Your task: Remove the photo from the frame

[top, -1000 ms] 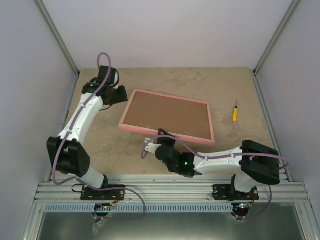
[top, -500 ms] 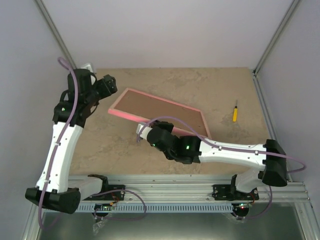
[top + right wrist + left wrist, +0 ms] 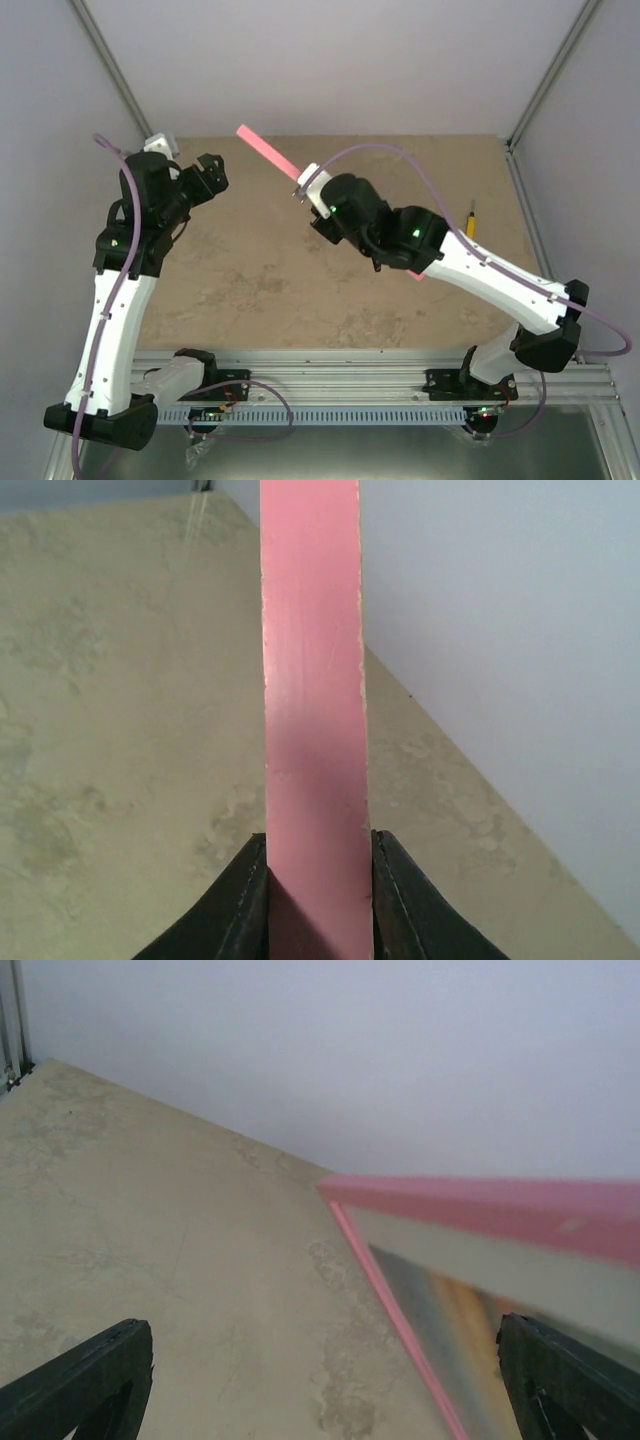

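Note:
The frame (image 3: 268, 152) is standing on edge, so the robot's right gripper should next go down and turn toward the screwdriver's side, lay it flat on the bare tan table, and then let go of it.
The pink frame (image 3: 268, 152) is lifted off the table and stands on edge, so the top view shows it as a thin pink bar. My right gripper (image 3: 305, 187) is shut on its rail (image 3: 310, 730), which runs up between the two black fingers (image 3: 240, 905). My left gripper (image 3: 213, 175) is open and empty, to the left of the frame's far end and apart from it. The left wrist view shows the frame's top rail (image 3: 500, 1205) and its front face, with a blurred orange and blue photo (image 3: 450, 1330) behind a pale mat (image 3: 450, 1250).
A yellow screwdriver (image 3: 470, 222) lies on the tan table (image 3: 250, 290) at the right. Grey walls close in the back and both sides. An aluminium rail with the arm bases runs along the near edge.
My right gripper has raised the frame from tilted, with its near edge already up, to standing on edge in the air. My left arm has risen too, near the frame's corner.

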Motion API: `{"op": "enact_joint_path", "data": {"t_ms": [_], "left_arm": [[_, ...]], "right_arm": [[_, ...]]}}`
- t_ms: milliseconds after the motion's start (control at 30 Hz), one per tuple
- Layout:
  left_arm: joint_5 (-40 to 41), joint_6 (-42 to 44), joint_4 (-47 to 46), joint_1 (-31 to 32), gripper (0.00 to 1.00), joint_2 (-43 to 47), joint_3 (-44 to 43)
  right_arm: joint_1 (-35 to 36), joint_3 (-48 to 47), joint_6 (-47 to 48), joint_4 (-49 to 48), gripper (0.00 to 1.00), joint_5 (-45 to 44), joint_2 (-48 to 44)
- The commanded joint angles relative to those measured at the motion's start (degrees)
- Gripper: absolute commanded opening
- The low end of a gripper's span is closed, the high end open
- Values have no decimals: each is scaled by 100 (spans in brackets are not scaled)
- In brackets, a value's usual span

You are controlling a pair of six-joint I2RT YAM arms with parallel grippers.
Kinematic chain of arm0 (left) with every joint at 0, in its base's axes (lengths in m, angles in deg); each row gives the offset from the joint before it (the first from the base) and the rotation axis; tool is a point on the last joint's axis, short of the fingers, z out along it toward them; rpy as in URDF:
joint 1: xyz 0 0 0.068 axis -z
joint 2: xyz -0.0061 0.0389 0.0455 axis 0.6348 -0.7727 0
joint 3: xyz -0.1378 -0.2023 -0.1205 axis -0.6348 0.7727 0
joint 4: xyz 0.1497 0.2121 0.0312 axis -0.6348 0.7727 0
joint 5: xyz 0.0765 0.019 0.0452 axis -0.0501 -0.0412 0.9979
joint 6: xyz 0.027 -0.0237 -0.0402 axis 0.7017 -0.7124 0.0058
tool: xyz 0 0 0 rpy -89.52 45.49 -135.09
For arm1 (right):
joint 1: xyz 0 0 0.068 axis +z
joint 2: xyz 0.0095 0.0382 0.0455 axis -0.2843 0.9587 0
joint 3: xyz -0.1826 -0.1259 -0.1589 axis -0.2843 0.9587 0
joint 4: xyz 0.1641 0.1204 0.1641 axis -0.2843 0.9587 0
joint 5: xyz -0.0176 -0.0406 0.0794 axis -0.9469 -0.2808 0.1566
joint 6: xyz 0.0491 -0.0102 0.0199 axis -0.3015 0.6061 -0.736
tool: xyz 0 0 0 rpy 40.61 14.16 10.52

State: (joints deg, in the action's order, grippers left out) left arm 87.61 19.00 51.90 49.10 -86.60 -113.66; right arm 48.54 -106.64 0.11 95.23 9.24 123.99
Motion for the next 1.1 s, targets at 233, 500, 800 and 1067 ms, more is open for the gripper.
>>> {"op": "enact_joint_path", "data": {"t_ms": [233, 500, 800, 1067], "left_arm": [[-686, -165, -201, -29, 99, 143, 725], [-1273, -239, -314, -29, 100, 100, 1255], [-1763, -386, -540, -29, 100, 70, 1953], [-2425, -457, -817, -29, 100, -231, 2657]], "right_arm": [[-1549, -428, -2606, -304, 1, 2395, -391], [-2914, 334, -3609, -1088, 0, 4167, -735], [-4146, 2443, -4964, -2519, 1, 5098, -1307], [-4815, 4607, -5927, -4062, 1, 5402, -1794]]}}
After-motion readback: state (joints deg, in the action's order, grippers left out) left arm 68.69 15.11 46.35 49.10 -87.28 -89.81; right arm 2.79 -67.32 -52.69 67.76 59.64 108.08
